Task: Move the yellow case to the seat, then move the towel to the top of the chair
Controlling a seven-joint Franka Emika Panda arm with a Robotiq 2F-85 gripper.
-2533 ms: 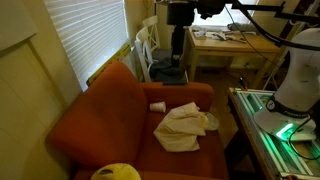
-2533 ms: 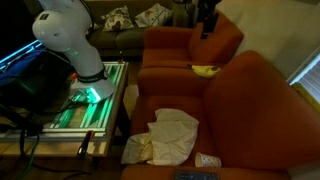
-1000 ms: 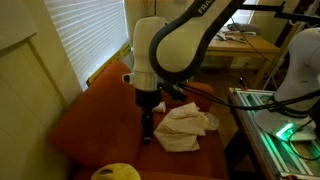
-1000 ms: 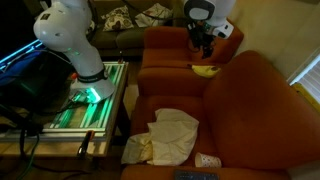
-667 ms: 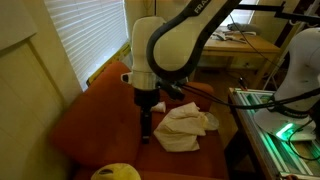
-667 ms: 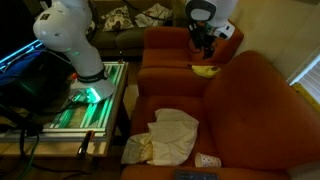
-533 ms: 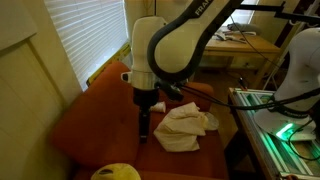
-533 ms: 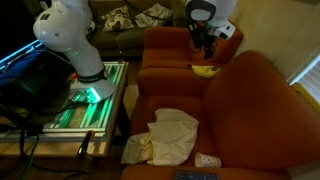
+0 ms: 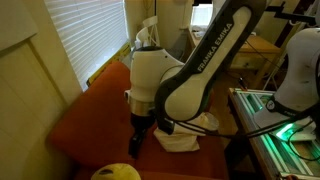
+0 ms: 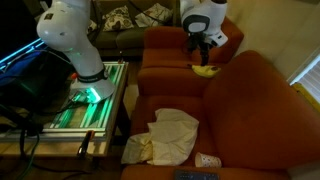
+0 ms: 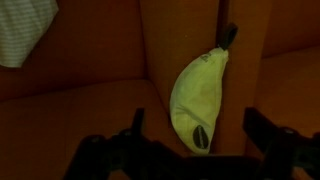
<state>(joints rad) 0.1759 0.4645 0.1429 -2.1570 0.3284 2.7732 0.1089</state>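
My gripper goes down and outward onto the yellow case's end opposite the dark tab next, as that end lines up between my open fingers.
The yellow case is banana-shaped with a dark end tab. In the wrist view it lies between my fingers, on the orange chair's armrest. It shows at the bottom of an exterior view and on the armrest in an exterior view. My gripper is open and empty, right above the case. The cream towel lies crumpled on the seat, partly hidden behind my arm in an exterior view.
The orange armchair has a second orange chair behind it. A small white item lies on the seat. A table with green light stands beside the chair. Window blinds fill the wall.
My arm has swung down from the far chair toward the near armrest, and the gripper now hangs just over the yellow case. The towel and case have not moved.
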